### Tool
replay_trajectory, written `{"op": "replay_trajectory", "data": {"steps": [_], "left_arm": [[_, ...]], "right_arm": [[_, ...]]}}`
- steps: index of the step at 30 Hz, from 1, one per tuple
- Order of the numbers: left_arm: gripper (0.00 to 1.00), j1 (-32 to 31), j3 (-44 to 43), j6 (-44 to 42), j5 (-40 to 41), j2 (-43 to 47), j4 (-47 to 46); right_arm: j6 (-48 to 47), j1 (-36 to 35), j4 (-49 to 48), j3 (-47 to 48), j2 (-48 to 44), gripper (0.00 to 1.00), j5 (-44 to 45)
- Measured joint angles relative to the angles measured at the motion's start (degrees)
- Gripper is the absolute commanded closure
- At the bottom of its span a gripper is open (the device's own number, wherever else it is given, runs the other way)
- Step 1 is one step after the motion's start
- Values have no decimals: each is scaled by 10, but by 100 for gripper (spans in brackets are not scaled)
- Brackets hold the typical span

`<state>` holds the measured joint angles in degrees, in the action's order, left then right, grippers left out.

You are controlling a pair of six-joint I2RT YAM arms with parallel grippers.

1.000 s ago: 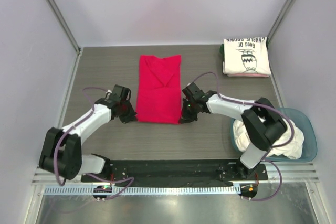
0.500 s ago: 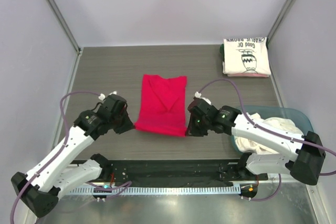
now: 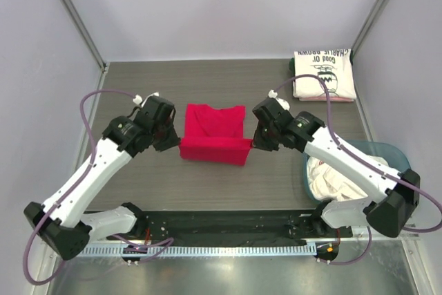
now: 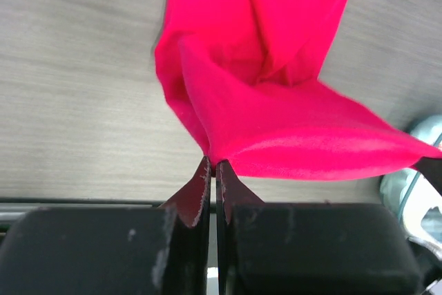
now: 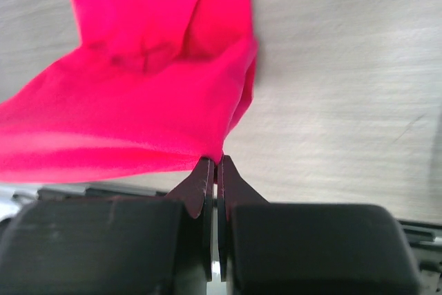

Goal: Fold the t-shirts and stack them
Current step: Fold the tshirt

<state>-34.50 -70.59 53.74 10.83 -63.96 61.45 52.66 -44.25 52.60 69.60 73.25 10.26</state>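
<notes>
The far part of the shirt is uncovered, so my right gripper should next move the hem corner outward, lower it onto the shirt's far corner beside the collar and let it go.
The crimson red t-shirt lies mid-table, its near hem lifted and carried over toward the collar. My left gripper is shut on the hem's left corner; the red cloth hangs from the pinched tips in the left wrist view. My right gripper is shut on the right corner; the red cloth drapes from its tips in the right wrist view. A cream t-shirt with black Charlie Brown print lies folded on a stack at the far right. White t-shirts fill a tub.
The blue-grey plastic tub stands at the near right beside the right arm's base. Grey walls and metal posts bound the table on three sides. A black rail runs along the near edge.
Both grippers rose and moved away from me with the red shirt's near hem, folding the lower half over the upper half. The shirt now looks about two-thirds as long.
</notes>
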Motion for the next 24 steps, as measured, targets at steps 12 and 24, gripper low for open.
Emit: {"op": "replay_trajectory", "data": {"steps": [12,24], "left_arm": [[100,89,-130,-65,-34,-191,-31],[100,175,-274,-111,-90,-391,-40]], "right_arm": [[-102,110,-6,117,150,99,-47],[-168,169,-16,261,335,99,-97]]}}
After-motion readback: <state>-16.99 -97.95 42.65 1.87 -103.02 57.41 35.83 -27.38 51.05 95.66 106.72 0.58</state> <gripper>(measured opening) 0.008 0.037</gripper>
